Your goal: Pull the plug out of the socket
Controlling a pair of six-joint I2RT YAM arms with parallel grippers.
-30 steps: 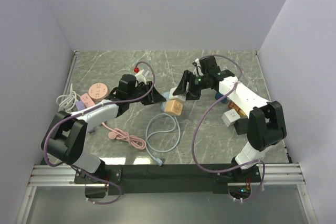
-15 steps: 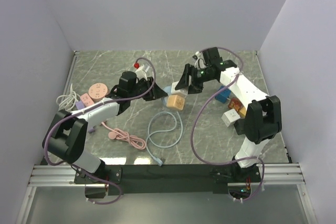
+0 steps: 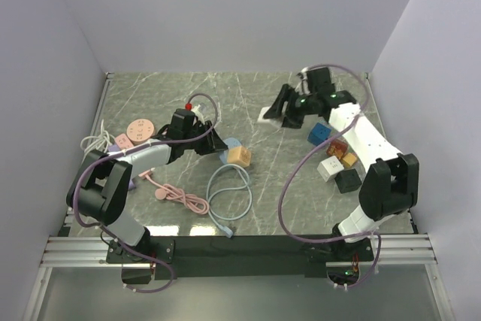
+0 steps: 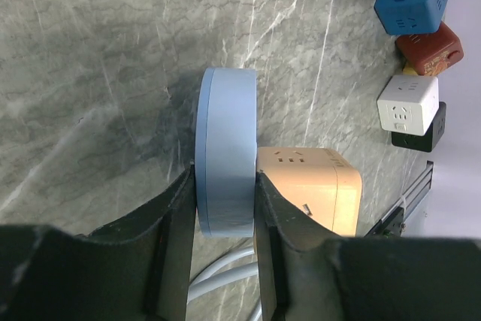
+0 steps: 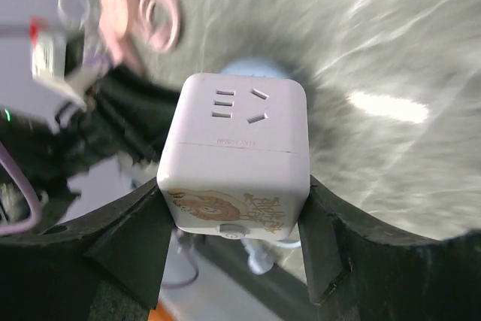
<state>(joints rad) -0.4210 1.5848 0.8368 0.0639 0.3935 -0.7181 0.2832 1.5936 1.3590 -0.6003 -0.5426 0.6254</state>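
Note:
My right gripper carries the white cube socket (image 3: 265,116) toward the gathered cubes next, then lowers it beside the far side of the red-brown one.
My left gripper (image 3: 216,143) is shut on a flat, round, light-blue plug (image 3: 230,146). In the left wrist view the jaws (image 4: 225,186) clamp its two flat faces (image 4: 225,125). An orange cube socket (image 4: 308,186) rests against the plug's right side; I cannot tell whether they are joined. A blue cable (image 3: 229,193) loops on the table in front. My right gripper (image 3: 273,114) is shut on a white cube socket (image 3: 265,116) and holds it apart from the plug, to the upper right. In the right wrist view the gripper (image 5: 233,212) holds that cube (image 5: 240,133) by its sides.
Blue (image 3: 319,133), red-brown (image 3: 337,146), white (image 3: 328,168) and black (image 3: 347,180) cube sockets stand at the right. A pink cable (image 3: 180,197), a pink round socket (image 3: 140,129), a lilac cube (image 3: 122,143) and a white cord (image 3: 94,143) lie at the left.
My right gripper has carried the white cube socket up and to the right, away from the blue plug. My left gripper drew the plug slightly left. Plug and white socket are now apart.

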